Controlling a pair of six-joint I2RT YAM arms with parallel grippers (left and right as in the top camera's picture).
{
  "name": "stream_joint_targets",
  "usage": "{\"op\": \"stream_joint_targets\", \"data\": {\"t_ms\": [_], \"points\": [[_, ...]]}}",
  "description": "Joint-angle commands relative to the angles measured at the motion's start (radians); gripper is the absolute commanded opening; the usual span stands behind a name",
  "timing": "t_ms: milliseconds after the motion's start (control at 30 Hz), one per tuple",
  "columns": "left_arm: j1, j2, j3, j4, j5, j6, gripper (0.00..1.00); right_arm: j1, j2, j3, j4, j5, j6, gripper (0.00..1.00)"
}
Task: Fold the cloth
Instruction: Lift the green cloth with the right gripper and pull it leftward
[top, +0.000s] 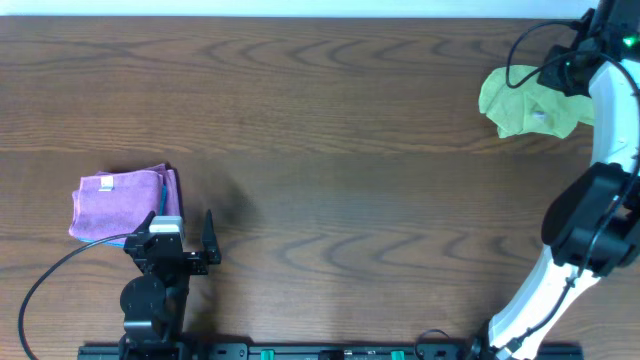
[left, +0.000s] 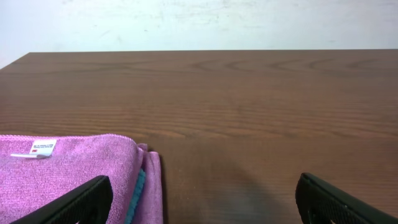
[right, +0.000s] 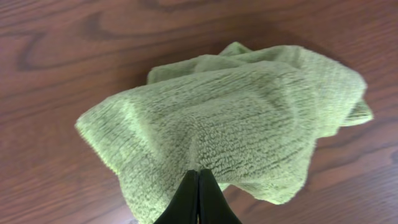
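The pinched green cloth will go back and left in the overhead view to bare wood in the middle of the table, where my right gripper will release it.
A crumpled green cloth lies bunched at the far right of the table. My right gripper is shut on its right part. In the right wrist view the closed fingertips pinch the green cloth, which hangs in folds over the wood. A folded purple cloth with a teal one under it lies at the near left. My left gripper is open and empty just in front of it. In the left wrist view the purple cloth shows beside the left finger of the open gripper.
The wooden table spans the whole view. A black cable loops at the near left by the left arm base. The white right arm runs along the right edge. A rail lies along the front edge.
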Motion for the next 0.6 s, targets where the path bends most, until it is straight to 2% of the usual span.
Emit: {"op": "stream_joint_targets", "data": {"t_ms": [0,333,567], "points": [[0.004,-0.006,-0.029,-0.008,-0.011,0.018,0.95,0.039,-0.023,0.009,-0.011,-0.037,0.008,0.01],[0.004,-0.006,-0.029,-0.008,-0.011,0.018,0.95,0.227,-0.113,0.009,-0.021,-0.064,-0.010,0.01],[0.004,-0.006,-0.029,-0.008,-0.011,0.018,0.95,0.305,-0.165,0.009,-0.063,-0.043,-0.010,0.01]]}}
